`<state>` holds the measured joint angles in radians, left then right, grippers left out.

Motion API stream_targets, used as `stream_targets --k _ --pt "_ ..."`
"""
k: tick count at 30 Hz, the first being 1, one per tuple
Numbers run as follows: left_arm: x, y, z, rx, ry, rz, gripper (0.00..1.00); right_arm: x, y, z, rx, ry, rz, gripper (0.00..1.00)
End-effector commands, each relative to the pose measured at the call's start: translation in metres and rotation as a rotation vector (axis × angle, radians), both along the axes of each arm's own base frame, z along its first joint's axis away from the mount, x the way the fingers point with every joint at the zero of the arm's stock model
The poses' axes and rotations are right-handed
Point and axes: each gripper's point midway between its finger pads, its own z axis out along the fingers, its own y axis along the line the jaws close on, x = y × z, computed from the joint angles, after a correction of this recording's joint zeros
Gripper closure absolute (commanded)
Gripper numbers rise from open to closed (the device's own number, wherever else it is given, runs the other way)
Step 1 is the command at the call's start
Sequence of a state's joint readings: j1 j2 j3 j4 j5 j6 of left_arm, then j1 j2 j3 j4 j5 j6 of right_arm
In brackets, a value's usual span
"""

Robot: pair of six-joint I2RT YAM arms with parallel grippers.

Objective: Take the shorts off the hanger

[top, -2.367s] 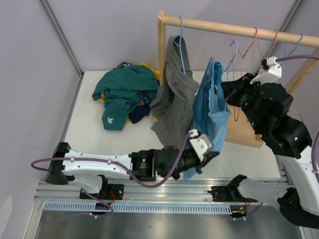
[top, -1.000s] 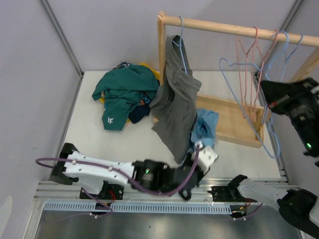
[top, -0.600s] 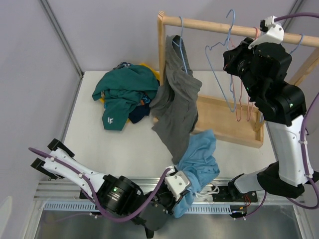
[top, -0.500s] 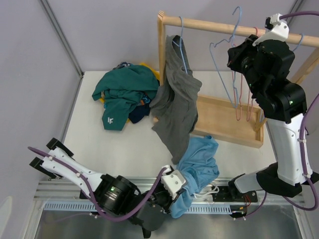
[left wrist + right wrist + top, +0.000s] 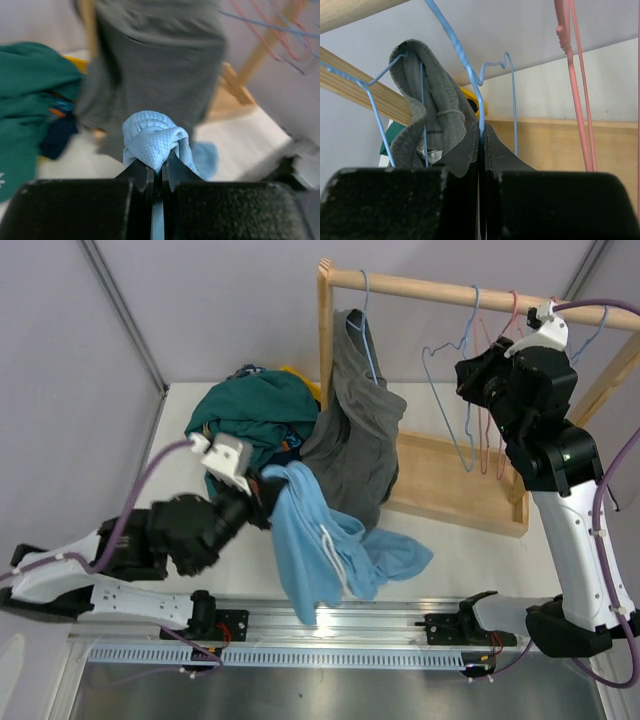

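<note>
The light blue shorts [image 5: 320,540] hang free of any hanger, so next my left gripper will move up and outward over the dark teal-green pile, then go down and let go of them there.
My left gripper [image 5: 266,492] is shut on the light blue shorts [image 5: 320,540] with the white drawstring, which hang free of any hanger over the table front; the bunched fabric shows between the jaws in the left wrist view [image 5: 152,140]. The grey shorts [image 5: 355,430] hang on a blue hanger from the wooden rail [image 5: 420,285]. My right gripper [image 5: 465,385] is shut on an empty blue wire hanger [image 5: 450,410] hooked on the rail; its wire runs between the closed jaws [image 5: 481,131]. The dark teal-green shorts [image 5: 245,420] lie in a pile at the back left, over navy fabric [image 5: 285,448].
Pink and blue empty hangers [image 5: 500,400] hang on the rail beside my right gripper. The rack's wooden base [image 5: 455,485] lies on the table's right half, with its upright post [image 5: 324,330] at the back. Grey walls enclose the table.
My left arm has swung up and left from the front edge, carrying the light blue shorts towards the pile. My right gripper has lowered the blue hanger to hang from the rail.
</note>
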<state>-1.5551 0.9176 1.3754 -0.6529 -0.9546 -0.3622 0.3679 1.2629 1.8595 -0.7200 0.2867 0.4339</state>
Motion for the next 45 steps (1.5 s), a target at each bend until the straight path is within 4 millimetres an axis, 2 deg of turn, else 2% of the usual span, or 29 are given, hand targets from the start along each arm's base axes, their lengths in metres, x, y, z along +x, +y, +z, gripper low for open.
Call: stream_targets --k 1,4,5,6,7,8,10,12,13,15,17,18,20,24,27,28,29,30,31,32,33,34,36,37,39,40,43,44,45 --pt "0.034 0.020 0.059 0.000 -0.145 0.053 1.00 -0.015 -0.002 0.010 0.039 -0.039 0.019 1.00" --pt "0.069 0.039 0.098 -0.006 -0.220 0.138 1.00 -0.025 -0.005 0.008 0.037 -0.040 0.021 1.00" --pt "0.089 0.060 0.106 -0.004 -0.235 0.224 1.00 -0.031 -0.008 0.010 0.038 -0.048 0.023 0.92" --pt "0.097 0.058 0.113 -0.008 -0.250 0.205 1.00 -0.034 -0.009 0.009 0.033 -0.050 0.022 0.60" --pt "0.114 0.053 0.109 0.021 -0.239 0.220 1.00 -0.037 -0.011 0.006 0.033 -0.046 0.019 0.44" --pt "0.126 0.079 0.140 -0.016 -0.282 0.299 1.00 -0.041 -0.014 0.002 0.031 -0.042 0.010 0.25" --pt "0.158 0.071 0.149 0.012 -0.289 0.303 1.00 -0.047 -0.018 -0.003 0.028 -0.034 0.002 0.14" --pt "0.187 0.089 0.167 0.022 -0.314 0.355 1.00 -0.056 -0.022 -0.010 0.029 -0.029 -0.003 0.10" --pt "0.222 0.099 0.169 0.041 -0.306 0.403 1.00 -0.060 -0.024 -0.013 0.031 -0.026 -0.004 0.09" --pt "0.234 0.110 0.205 -0.038 -0.360 0.394 1.00 -0.069 -0.026 -0.024 0.034 -0.018 0.000 0.08" --pt "0.298 0.104 0.174 -0.015 -0.289 0.373 1.00 -0.075 -0.027 -0.031 0.035 -0.011 0.008 0.06" --pt "0.300 0.109 0.197 -0.049 -0.354 0.380 1.00 -0.077 -0.028 -0.039 0.031 0.007 0.005 0.05" --pt "0.330 0.117 0.185 -0.081 -0.339 0.389 1.00 -0.087 -0.028 -0.042 0.040 0.007 0.021 0.03" --pt "0.406 0.118 0.094 -0.074 -0.181 0.423 1.00 -0.107 -0.033 -0.044 0.049 0.003 0.031 0.01" --pt "0.433 0.108 0.041 -0.077 -0.096 0.410 1.00 -0.125 -0.039 -0.023 0.057 -0.065 0.045 0.01" --pt "0.442 0.104 -0.009 -0.051 -0.005 0.409 1.00 -0.134 -0.035 -0.006 0.073 -0.108 0.084 0.01" --pt "0.446 0.102 -0.012 -0.074 -0.018 0.410 1.00 -0.138 -0.029 0.005 0.086 -0.136 0.126 0.01" --pt "0.448 0.101 -0.053 -0.051 0.055 0.413 0.92 -0.146 -0.021 0.029 0.116 -0.203 0.181 0.01" --pt "0.449 0.101 -0.059 -0.053 0.065 0.414 0.81 -0.156 -0.001 0.040 0.134 -0.231 0.305 0.01" --pt "0.446 0.092 -0.073 -0.040 0.104 0.362 0.64 -0.155 0.012 0.048 0.161 -0.240 0.370 0.01" --pt "0.448 0.085 -0.083 -0.029 0.132 0.332 0.19 -0.162 0.028 0.061 0.177 -0.272 0.475 0.01" --pt "0.445 0.082 -0.082 -0.011 0.140 0.325 0.01 -0.166 0.035 0.073 0.189 -0.295 0.520 0.01" --pt "0.434 0.080 -0.082 0.034 0.153 0.354 0.01 -0.149 0.052 0.077 0.201 -0.278 0.577 0.01" --pt "0.418 0.080 -0.051 0.027 0.091 0.346 0.01 -0.143 0.056 0.080 0.202 -0.276 0.587 0.02" --pt "0.399 0.085 -0.041 0.039 0.070 0.376 0.01 -0.123 0.066 0.086 0.201 -0.279 0.598 0.02" --pt "0.375 0.085 -0.007 0.014 0.019 0.370 0.01 -0.117 0.071 0.089 0.196 -0.284 0.608 0.02" --pt "0.332 0.082 -0.001 0.028 0.043 0.355 0.01 -0.086 0.093 0.089 0.171 -0.272 0.624 0.03" --pt "0.302 0.087 0.013 0.018 0.020 0.350 0.01 -0.085 0.103 0.096 0.162 -0.282 0.646 0.02" --pt "0.286 0.078 -0.006 0.031 0.047 0.322 0.01 -0.060 0.116 0.082 0.144 -0.237 0.632 0.03"
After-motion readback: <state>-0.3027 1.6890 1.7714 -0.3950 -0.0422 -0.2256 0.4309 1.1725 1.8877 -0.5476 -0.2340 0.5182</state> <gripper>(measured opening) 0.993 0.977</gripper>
